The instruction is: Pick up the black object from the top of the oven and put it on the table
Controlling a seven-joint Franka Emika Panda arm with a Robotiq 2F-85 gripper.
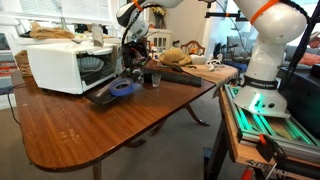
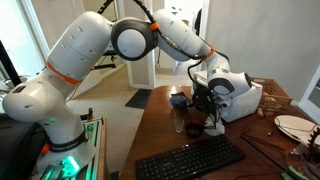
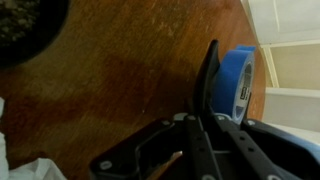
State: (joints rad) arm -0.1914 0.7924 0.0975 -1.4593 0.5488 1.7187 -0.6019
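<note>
I need to move my gripper down next to the bare table wood by the white oven [image 1: 60, 65] below it and let go of the black object on that clear spot.
My gripper [image 3: 205, 135] is shut on the black object [image 3: 210, 85], a thin flat black piece seen edge-on, with a roll of blue tape [image 3: 238, 80] beside it. In both exterior views the gripper [image 1: 133, 72] [image 2: 200, 108] hangs low over the reddish-brown table [image 1: 100, 130] [image 2: 160, 135], in front of the white oven [image 1: 60, 65] [image 2: 240, 98]. The blue tape by the black object shows just below the fingers [image 1: 122, 88] [image 2: 179, 98]. I cannot tell whether it touches the table. The wrist view shows bare table wood [image 3: 120, 80] underneath.
A long dark keyboard-like slab [image 1: 100, 97] [image 2: 190, 158] lies on the table near the gripper. A small clear glass [image 1: 154, 78] [image 2: 178, 126] stands close by. Clutter [image 1: 185, 60] fills the table's far end. A bench with green rails [image 1: 260, 120] holds the robot base.
</note>
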